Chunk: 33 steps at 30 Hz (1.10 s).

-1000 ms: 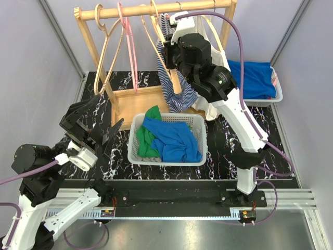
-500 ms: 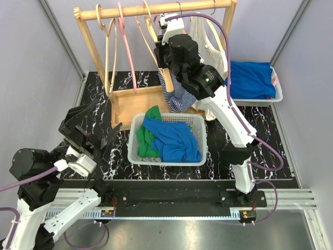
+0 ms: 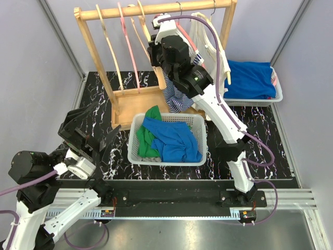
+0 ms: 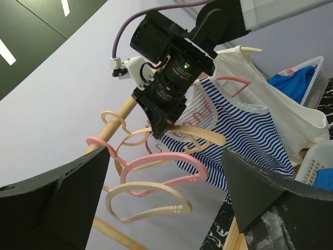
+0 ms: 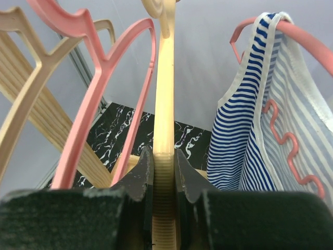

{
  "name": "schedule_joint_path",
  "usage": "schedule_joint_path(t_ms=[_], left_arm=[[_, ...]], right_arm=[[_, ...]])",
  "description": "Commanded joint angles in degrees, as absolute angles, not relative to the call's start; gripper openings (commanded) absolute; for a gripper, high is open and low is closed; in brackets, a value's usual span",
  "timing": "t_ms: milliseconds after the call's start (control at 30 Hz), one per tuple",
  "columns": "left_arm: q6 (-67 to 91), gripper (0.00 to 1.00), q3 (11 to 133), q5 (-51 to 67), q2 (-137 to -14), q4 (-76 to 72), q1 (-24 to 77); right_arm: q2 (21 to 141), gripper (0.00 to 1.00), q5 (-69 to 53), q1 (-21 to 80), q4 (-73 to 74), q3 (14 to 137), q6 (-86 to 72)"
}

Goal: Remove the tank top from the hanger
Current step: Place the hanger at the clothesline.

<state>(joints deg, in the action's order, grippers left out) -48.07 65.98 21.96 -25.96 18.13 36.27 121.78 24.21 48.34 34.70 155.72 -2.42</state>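
My right gripper should move toward the bare hangers next, which hang to its left in the top view, and let go of the arm of the cream hanger clear of the striped tank top.
A blue-and-white striped tank top hangs on a pink hanger, just right of my right gripper. That gripper is shut on the arm of a bare cream hanger, up by the wooden rail. From above, the striped tank top drapes below the right gripper. My left gripper stands open at the left, holding nothing. The left wrist view looks up past the open left gripper at the striped tank top and the held cream hanger.
Bare pink and cream hangers hang along the left of the rail. A white tank top hangs at the right end. A white basket of green and blue clothes stands in front of the rack. A bin holding blue cloth sits back right.
My right arm has moved left along the rail with the cream hanger in its grip, and the upper part of the striped top now shows right of the gripper. The left arm has dropped slightly.
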Motion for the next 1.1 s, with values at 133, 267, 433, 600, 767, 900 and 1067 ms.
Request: schedule_joint_path(t_ms=[133, 267, 433, 600, 767, 900, 1067], left_arm=[[-48.7, 0.97, 65.4, 22.3, -25.0, 18.0, 36.3], [-48.4, 0.97, 65.0, 22.1, -24.6, 17.9, 36.3], [-48.3, 0.97, 64.6, 21.8, -24.5, 17.9, 36.3], [-48.3, 0.97, 65.2, 22.3, -25.0, 17.8, 36.4], [-48.2, 0.97, 65.5, 22.8, -25.2, 17.8, 36.3], [-48.3, 0.97, 65.6, 22.6, -25.3, 17.8, 36.3], [-48.3, 0.97, 65.5, 22.8, -25.5, 17.7, 36.3]], right_arm=[[122.8, 0.0, 21.2, 47.2, 27.8, 157.6, -2.7], [123.5, 0.0, 18.6, 47.2, 26.1, 157.5, -2.8], [124.9, 0.0, 15.2, 47.4, 25.8, 157.5, -4.0], [125.7, 0.0, 14.6, 48.4, 25.9, 156.8, -4.0], [125.8, 0.0, 15.3, 48.5, 25.9, 156.2, -3.9], [125.2, 0.1, 15.5, 48.4, 26.1, 155.7, -3.3], [121.3, 0.67, 14.3, 48.4, 26.8, 151.7, -1.5]])
